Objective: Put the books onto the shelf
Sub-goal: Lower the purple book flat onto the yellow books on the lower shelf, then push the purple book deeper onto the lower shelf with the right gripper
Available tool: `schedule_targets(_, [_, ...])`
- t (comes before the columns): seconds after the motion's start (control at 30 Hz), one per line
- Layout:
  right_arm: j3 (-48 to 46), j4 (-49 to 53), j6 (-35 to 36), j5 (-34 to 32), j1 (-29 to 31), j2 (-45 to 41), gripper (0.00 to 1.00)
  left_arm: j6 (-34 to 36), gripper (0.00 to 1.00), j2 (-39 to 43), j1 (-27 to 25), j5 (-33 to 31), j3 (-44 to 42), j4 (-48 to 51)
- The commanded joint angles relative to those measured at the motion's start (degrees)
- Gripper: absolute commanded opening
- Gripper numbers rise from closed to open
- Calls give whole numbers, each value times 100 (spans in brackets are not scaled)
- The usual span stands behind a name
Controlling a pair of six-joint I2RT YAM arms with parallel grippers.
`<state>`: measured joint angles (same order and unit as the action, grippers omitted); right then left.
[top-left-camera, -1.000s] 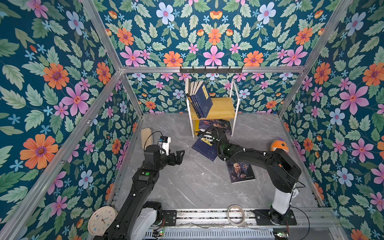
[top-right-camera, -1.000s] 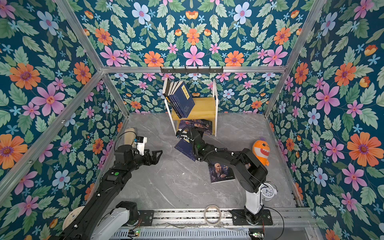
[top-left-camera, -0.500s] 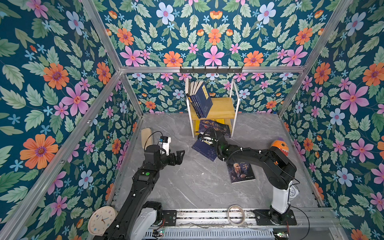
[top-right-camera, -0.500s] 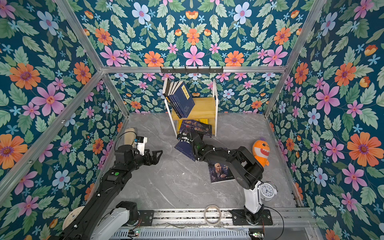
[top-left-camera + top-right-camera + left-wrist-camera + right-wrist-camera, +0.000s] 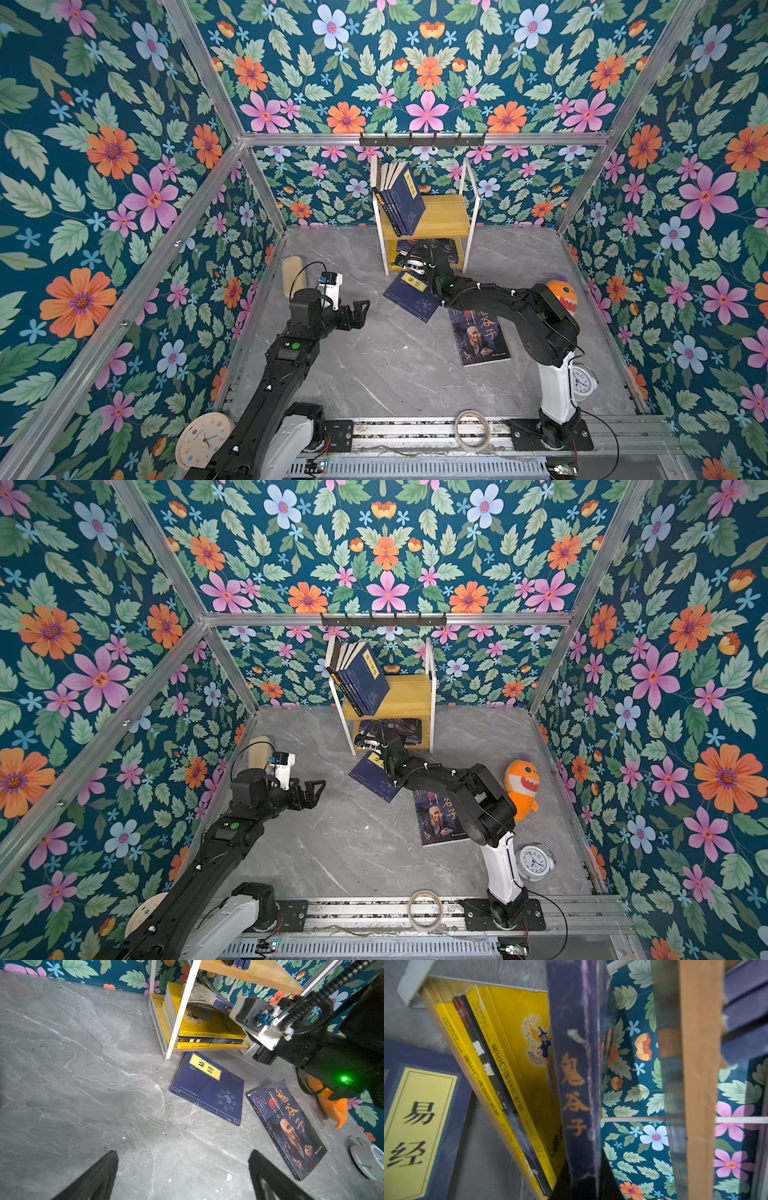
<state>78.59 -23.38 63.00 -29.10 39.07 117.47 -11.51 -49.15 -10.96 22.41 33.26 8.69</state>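
Note:
I need to bring the dark navy book down with my right gripper, lay it on the stack's yellow top cover (image 5: pixel 524 1050) and release it, because that cover is below the gripper.
The shelf (image 5: pixel 446 216) (image 5: pixel 409 696) stands at the back wall in both top views. Several navy books (image 5: pixel 401 199) lean on its upper board. Yellow and black books (image 5: pixel 207 1030) (image 5: pixel 508 1064) lie stacked on the lower board. My right gripper (image 5: pixel 409 262) (image 5: pixel 586 1180) is shut on a dark navy book (image 5: pixel 577 1084) (image 5: pixel 444 249), holding it tilted inside the lower tier above that stack. On the floor lie a navy book with a yellow label (image 5: pixel 409 297) (image 5: pixel 207 1086) and an old-man portrait book (image 5: pixel 480 336) (image 5: pixel 288 1128). At the left, my left gripper (image 5: pixel 359 311) (image 5: pixel 184 1159) stands open and empty over bare floor.
An orange plush toy (image 5: pixel 561 293) and a white alarm clock (image 5: pixel 536 862) sit by the right arm's base. A tape roll (image 5: pixel 471 430) lies on the front rail, a round wooden clock (image 5: pixel 203 438) at the front left. A black hook rail (image 5: pixel 422 139) hangs above the shelf.
My right gripper has carried the dark book a little further back into the shelf's lower tier. The left arm has not moved.

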Motion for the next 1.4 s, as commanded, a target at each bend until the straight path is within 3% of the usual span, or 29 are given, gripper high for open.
schedule_targets(0.0, [125, -114, -8, 192, 4, 116, 0, 70, 100, -7, 15, 25, 36, -47])
schedule_targets(0.27, [274, 294, -267, 420, -5, 232, 0, 96, 100, -59, 15, -30, 49, -44])
schedule_targets(0.47, [192, 887, -534, 793, -7, 140, 36, 95, 100, -70, 3, -22, 56, -56])
schedule_targets(0.63, [63, 1175, -671, 928, -9, 38, 48, 92, 100, -75, -23, -24, 75, -61])
schedule_targets(0.87, [-59, 1577, -886, 1039, -13, -153, 56, 112, 100, -122, -77, -39, 102, -47])
schedule_targets(1.07, [-406, 1934, -1470, 1160, -13, -751, 64, 175, 100, -145, -124, -122, 99, -28])
schedule_targets(1.27, [-915, 2213, -2540, 1152, -39, -1407, 66, 193, 100, -174, -138, -152, 124, 2])
schedule_targets(1.37, [-1176, 2325, -3443, 1271, -47, -1703, 65, 120, 100, -174, -157, -26, 126, -25])
